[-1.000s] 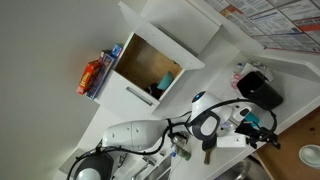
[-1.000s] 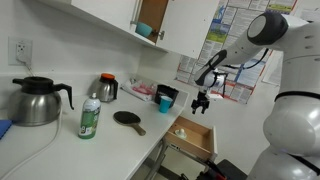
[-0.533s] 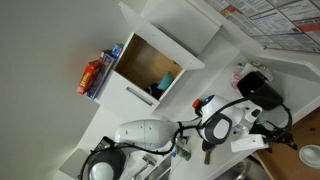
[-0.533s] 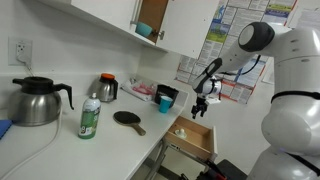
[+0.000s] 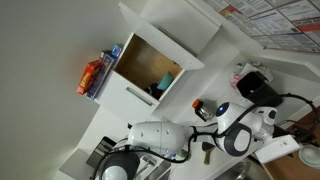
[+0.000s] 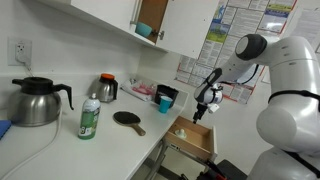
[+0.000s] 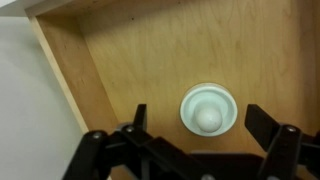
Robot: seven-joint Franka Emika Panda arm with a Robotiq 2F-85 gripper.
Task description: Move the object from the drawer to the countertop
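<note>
I will lower my gripper next, since the pale green object's knob stands up below my fingers, until they straddle that knob (image 6: pixel 181 131) (image 7: pixel 208 119), and then I will close.
The drawer (image 6: pixel 193 137) stands pulled out below the countertop (image 6: pixel 120 145), showing its light brown wooden inside (image 7: pixel 150 50). A small round pale green object with a knob on top (image 7: pixel 208 109) lies on the drawer floor. My gripper (image 6: pixel 203 107) hangs above the open drawer. In the wrist view the gripper (image 7: pixel 201 120) is open and empty, with one black finger on each side of the round object and still above it.
On the countertop stand a dark kettle (image 6: pixel 35 101), a green bottle (image 6: pixel 90 118), a black paddle (image 6: pixel 127 119), a metal carafe (image 6: pixel 107 88) and a small blue cup. An open wall cabinet (image 6: pixel 150 17) hangs above. The drawer's wooden wall (image 7: pixel 62 75) runs along the left.
The arm has swung its elbow outward and the gripper has sunk a little toward the open drawer. The gripper stays open.
</note>
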